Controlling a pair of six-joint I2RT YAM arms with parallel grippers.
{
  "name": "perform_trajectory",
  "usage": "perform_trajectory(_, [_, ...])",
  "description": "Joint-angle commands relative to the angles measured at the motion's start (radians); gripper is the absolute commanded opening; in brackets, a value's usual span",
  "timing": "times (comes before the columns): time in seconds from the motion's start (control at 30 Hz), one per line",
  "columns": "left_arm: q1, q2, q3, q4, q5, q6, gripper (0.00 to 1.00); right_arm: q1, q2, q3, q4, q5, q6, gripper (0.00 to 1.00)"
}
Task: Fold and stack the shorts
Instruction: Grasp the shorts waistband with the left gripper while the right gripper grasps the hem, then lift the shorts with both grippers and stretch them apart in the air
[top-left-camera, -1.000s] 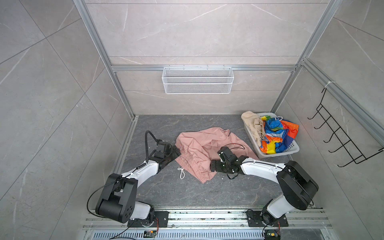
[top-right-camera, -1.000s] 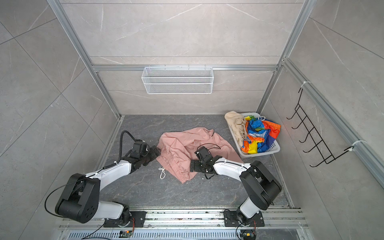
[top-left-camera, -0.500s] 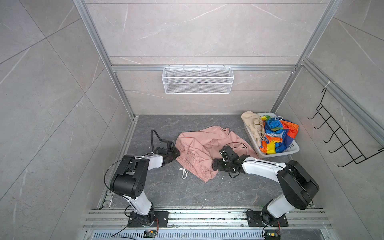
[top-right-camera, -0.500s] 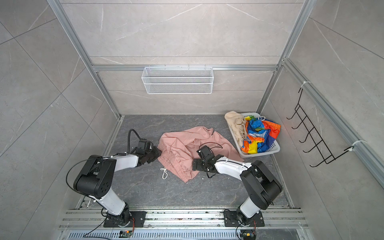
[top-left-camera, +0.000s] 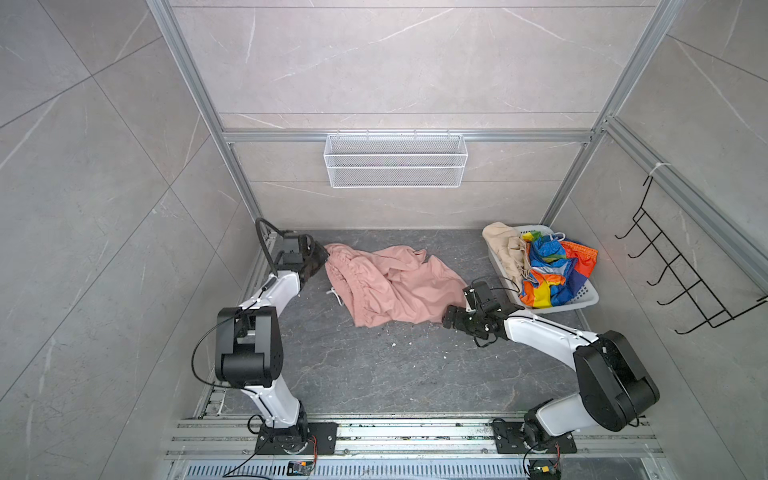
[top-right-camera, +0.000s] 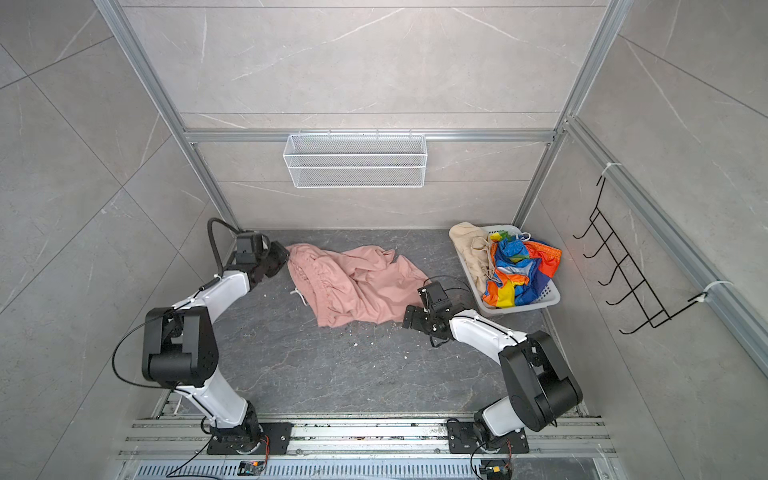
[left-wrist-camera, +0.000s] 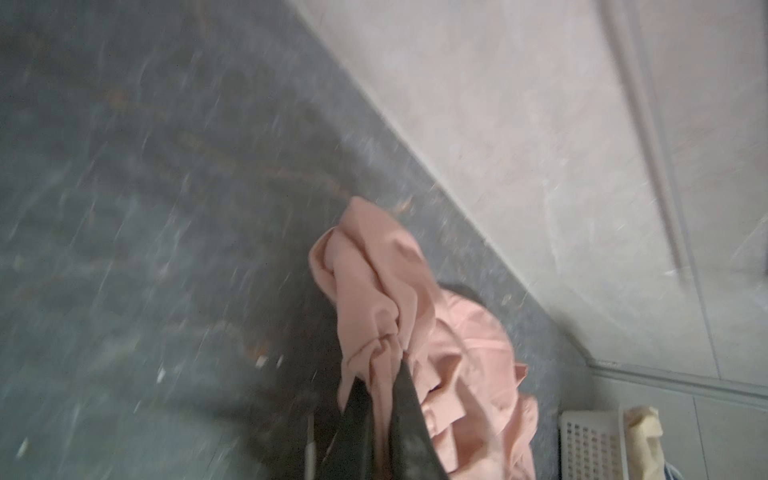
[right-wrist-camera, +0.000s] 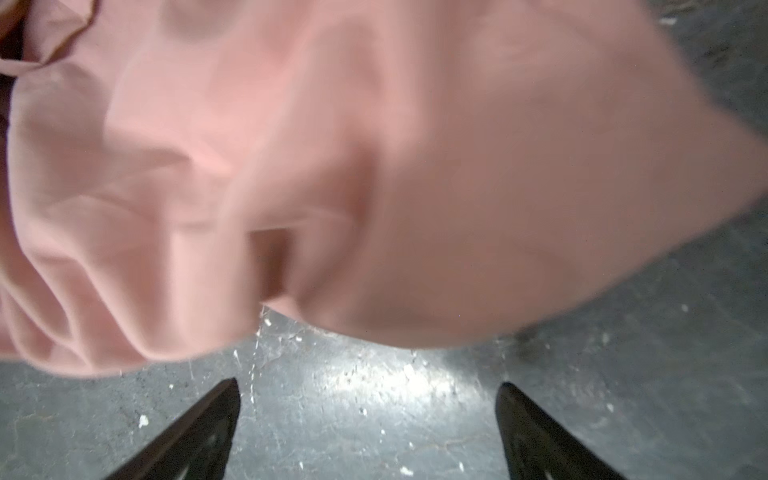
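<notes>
The robot's right gripper will next push its open fingers outward around the near corner of the shorts' hem (top-left-camera: 438, 317), which lies just outward, since the ends of its fingers are on both sides of bare floor.
The salmon-pink shorts (top-left-camera: 395, 286) (top-right-camera: 357, 286) lie crumpled and stretched out on the dark floor. My left gripper (top-left-camera: 318, 259) (top-right-camera: 282, 255) is at their far left end near the back wall, shut on a bunched corner of the fabric (left-wrist-camera: 374, 291); the cloth shows between the fingers of this gripper (left-wrist-camera: 380, 374). My right gripper (top-left-camera: 446, 322) (top-right-camera: 407, 318) (right-wrist-camera: 370, 386) stands open just off the shorts' right hem (right-wrist-camera: 332, 166), touching nothing. The beige shorts (top-left-camera: 505, 245) and the rainbow-striped shorts (top-left-camera: 548, 270) lie in the basket.
A white perforated basket (top-left-camera: 582, 299) (top-right-camera: 544, 297) stands at the right, close behind my right arm. A wire shelf (top-left-camera: 395, 160) hangs on the back wall and a black hook rack (top-left-camera: 681, 282) on the right wall. White crumbs dot the floor.
My left gripper has shut on the pink shorts' corner and drawn it back and to the left, dragging the shorts away from my right gripper. The right gripper stayed open and moved to the right and a little back.
</notes>
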Motion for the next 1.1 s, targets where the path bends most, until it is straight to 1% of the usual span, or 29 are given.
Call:
perform_trajectory(0.0, [-0.010, 0.068, 0.145, -0.191, 0.075, 0.101, 0.27, 0.004, -0.064, -0.029, -0.056, -0.013, -0.024, 0.98])
perform_trajectory(0.03, [-0.011, 0.071, 0.155, -0.208, 0.088, 0.101, 0.38, 0.003, -0.080, -0.036, -0.057, -0.009, -0.024, 0.98])
perform_trajectory(0.07, [-0.012, 0.072, 0.163, -0.227, 0.101, 0.098, 0.44, 0.001, -0.093, -0.042, -0.059, -0.002, -0.025, 0.99])
perform_trajectory(0.1, [-0.015, 0.067, 0.165, -0.256, 0.100, 0.095, 0.49, 0.000, -0.099, -0.046, -0.058, 0.002, -0.027, 0.99])
perform_trajectory(0.2, [-0.032, 0.025, 0.146, -0.319, 0.049, 0.108, 0.55, -0.008, -0.081, -0.039, -0.052, -0.002, -0.024, 0.99])
perform_trajectory(0.27, [-0.040, -0.022, 0.119, -0.354, -0.011, 0.113, 0.58, -0.010, -0.045, -0.029, -0.037, -0.017, -0.024, 0.99])
perform_trajectory(0.37, [-0.041, -0.098, 0.057, -0.378, -0.040, 0.095, 0.61, -0.012, 0.005, -0.008, -0.011, -0.026, -0.020, 0.99])
perform_trajectory(0.43, [-0.042, -0.157, -0.014, -0.349, 0.002, 0.053, 0.62, -0.024, 0.041, 0.007, 0.011, -0.042, -0.015, 0.99])
perform_trajectory(0.53, [-0.053, -0.236, -0.148, -0.265, 0.115, -0.033, 0.73, -0.041, 0.106, 0.037, 0.039, -0.075, -0.005, 0.99])
perform_trajectory(0.57, [-0.058, -0.259, -0.189, -0.251, 0.145, -0.057, 0.75, -0.045, 0.127, 0.049, 0.048, -0.080, 0.000, 0.99])
perform_trajectory(0.67, [-0.074, -0.331, -0.307, -0.219, 0.176, -0.099, 0.75, -0.062, 0.172, 0.072, 0.077, -0.088, 0.012, 0.96])
perform_trajectory(0.83, [-0.072, -0.450, -0.471, -0.203, 0.148, -0.124, 0.75, -0.086, 0.221, 0.110, 0.115, -0.085, 0.031, 0.87])
perform_trajectory(0.93, [-0.072, -0.469, -0.546, -0.185, 0.160, -0.133, 0.74, -0.094, 0.248, 0.126, 0.127, -0.081, 0.038, 0.78])
perform_trajectory(1.07, [-0.071, -0.441, -0.623, -0.136, 0.152, -0.192, 0.72, -0.098, 0.268, 0.128, 0.150, -0.096, 0.055, 0.68])
